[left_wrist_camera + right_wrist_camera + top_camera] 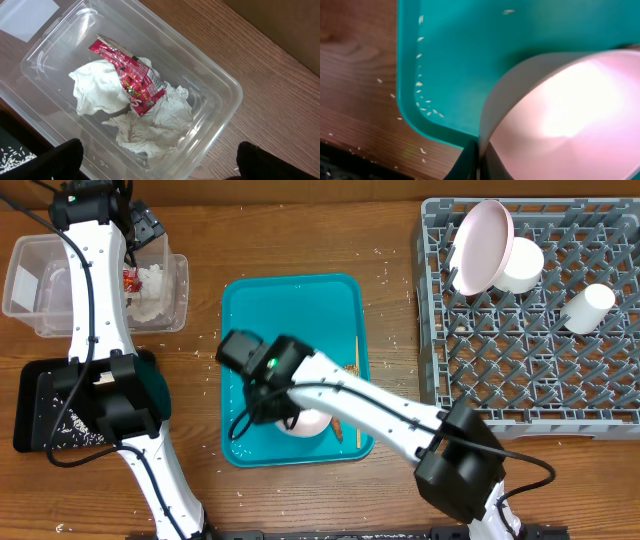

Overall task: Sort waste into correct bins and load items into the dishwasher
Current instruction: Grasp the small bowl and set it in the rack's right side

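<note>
Empty dishwasher pegs are by the white bowl, to the right of my right gripper in the overhead view. I should lift the dish across, tilt it, lower it and release it there.
My right gripper (477, 161) is shut on the rim of a small white dish (560, 115), which sits at the near end of the teal tray (450, 45). From overhead, that gripper (287, 415) covers part of the dish (308, 423). A thin orange stick (357, 405) and a brown food bit (341, 427) lie beside it. My left gripper (162, 167) hangs open over the clear tub (220, 85), which holds a crumpled napkin (150, 127) and a red-and-white wrapper (132, 75). The grey dish rack (540, 370) holds a plate (483, 245), a white bowl (522, 266) and a cup (588, 308).
The black tray (40, 395) with rice grains lies near the left front, partly under the left arm. Loose rice is scattered on the wood around the teal tray (240, 310) and inside its corner. The clear tub has a white label at its left end.
</note>
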Controlling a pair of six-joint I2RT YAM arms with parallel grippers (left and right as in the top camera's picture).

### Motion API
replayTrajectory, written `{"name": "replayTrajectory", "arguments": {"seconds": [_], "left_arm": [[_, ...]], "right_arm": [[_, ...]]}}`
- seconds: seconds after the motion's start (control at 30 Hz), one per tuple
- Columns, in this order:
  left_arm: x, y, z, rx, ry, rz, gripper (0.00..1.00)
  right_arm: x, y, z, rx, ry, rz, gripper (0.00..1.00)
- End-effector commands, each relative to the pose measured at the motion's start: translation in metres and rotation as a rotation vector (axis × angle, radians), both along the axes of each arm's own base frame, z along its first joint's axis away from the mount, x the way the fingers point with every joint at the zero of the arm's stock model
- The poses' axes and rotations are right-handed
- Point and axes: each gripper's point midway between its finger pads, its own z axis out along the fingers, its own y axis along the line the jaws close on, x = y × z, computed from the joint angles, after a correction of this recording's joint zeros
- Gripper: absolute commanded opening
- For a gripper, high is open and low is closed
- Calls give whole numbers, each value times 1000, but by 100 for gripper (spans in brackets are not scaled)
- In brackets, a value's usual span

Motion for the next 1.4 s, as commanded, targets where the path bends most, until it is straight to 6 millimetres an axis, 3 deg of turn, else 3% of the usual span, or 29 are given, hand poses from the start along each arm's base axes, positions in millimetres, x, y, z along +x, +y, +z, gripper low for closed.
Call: {"name": "replayTrajectory", "arguments": {"seconds": [0.0, 0.23, 0.37, 0.53, 0.7, 0.73, 0.9, 1.0, 1.27, 1.37], "left_arm": [[0, 3, 15, 13, -34, 16, 100], [0, 3, 15, 13, -34, 16, 100], [0, 3, 15, 13, -34, 16, 100], [0, 3, 15, 13, -34, 16, 100], [0, 3, 15, 13, -34, 16, 100], [0, 3, 15, 13, -34, 16, 100], [0, 3, 15, 13, -34, 16, 100], [0, 3, 15, 13, -34, 16, 100], [0, 3, 15, 13, -34, 16, 100], [0, 3, 15, 13, -34, 16, 100]], "right_arm": [[51, -29, 50, 11, -111, -58, 4], [105, -124, 119, 47, -169, -293, 4], [123, -205, 152, 56, -197, -434, 4], [133, -278, 172, 88, -221, -534, 4], [143, -324, 181, 223, -214, -551, 4], [146, -337, 186, 316, -222, -524, 4], [151, -368, 195, 529, -250, -512, 4], [147, -381, 189, 634, -248, -493, 4], [142, -385, 131, 979, -228, -483, 4], [141, -385, 114, 994, -226, -489, 4]]}}
